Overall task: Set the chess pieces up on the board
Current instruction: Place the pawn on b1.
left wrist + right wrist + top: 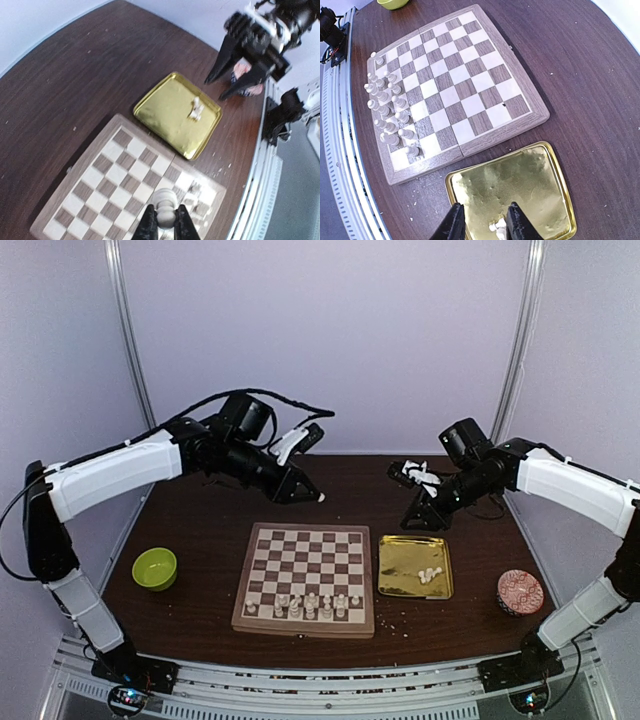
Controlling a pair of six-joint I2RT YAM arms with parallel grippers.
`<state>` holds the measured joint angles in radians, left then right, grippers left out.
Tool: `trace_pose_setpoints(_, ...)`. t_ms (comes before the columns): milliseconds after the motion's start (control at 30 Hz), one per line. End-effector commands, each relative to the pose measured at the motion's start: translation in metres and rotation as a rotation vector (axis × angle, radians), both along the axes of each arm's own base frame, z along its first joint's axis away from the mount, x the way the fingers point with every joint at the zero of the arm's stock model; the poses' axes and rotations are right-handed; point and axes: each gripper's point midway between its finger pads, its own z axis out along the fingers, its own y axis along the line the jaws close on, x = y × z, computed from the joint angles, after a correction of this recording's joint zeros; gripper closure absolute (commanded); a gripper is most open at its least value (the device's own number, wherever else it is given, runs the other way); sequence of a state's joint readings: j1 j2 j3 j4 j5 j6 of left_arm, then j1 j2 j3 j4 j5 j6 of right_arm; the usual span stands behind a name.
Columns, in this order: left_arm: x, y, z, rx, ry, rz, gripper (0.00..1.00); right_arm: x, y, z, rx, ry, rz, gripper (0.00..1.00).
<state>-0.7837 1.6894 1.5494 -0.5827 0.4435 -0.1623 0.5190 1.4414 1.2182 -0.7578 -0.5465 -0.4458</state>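
Note:
The cream-white pawn will go back, down and left in the top view with my left gripper, onto the empty square beside the end pawn, whose row stops short.
My left gripper hovers above the table behind the board, shut on a cream-white chess piece pinched at its waist between the black fingers. Several chess pieces stand in two rows along the board's near edge, also seen in the right wrist view. My right gripper hangs open and empty over the gold tray. A few more chess pieces lie in a small heap in that tray, just beside the right finger.
A green bowl sits left of the board. A round red-patterned tin stands right of the gold tray. Pale crumbs are scattered on the dark table near the board's right front corner.

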Motion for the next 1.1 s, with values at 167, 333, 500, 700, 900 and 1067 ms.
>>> trace_pose_setpoints(167,-0.062,0.118,-0.052,0.458,-0.121,0.007,0.97,0.001,0.001,-0.008,-0.001,0.025,0.011,0.72)
trace_pose_setpoints(333,-0.087,0.131,-0.084,0.554,-0.058,-0.038,0.97,0.000,0.003,-0.013,-0.005,0.047,0.020,0.72)
trace_pose_setpoints(500,-0.106,0.124,-0.114,0.584,0.006,-0.105,0.96,0.000,0.002,-0.014,-0.010,0.048,0.024,0.72)
trace_pose_setpoints(700,-0.109,0.120,-0.146,0.675,0.008,-0.137,0.96,0.000,0.002,-0.018,-0.017,0.053,0.027,0.72)
trace_pose_setpoints(900,-0.104,0.109,-0.158,0.673,0.004,-0.145,0.95,0.000,0.001,-0.021,-0.025,0.059,0.028,0.72)
trace_pose_setpoints(1067,-0.097,0.102,-0.169,0.685,-0.004,-0.145,0.95,-0.001,0.000,-0.024,-0.033,0.062,0.028,0.72)
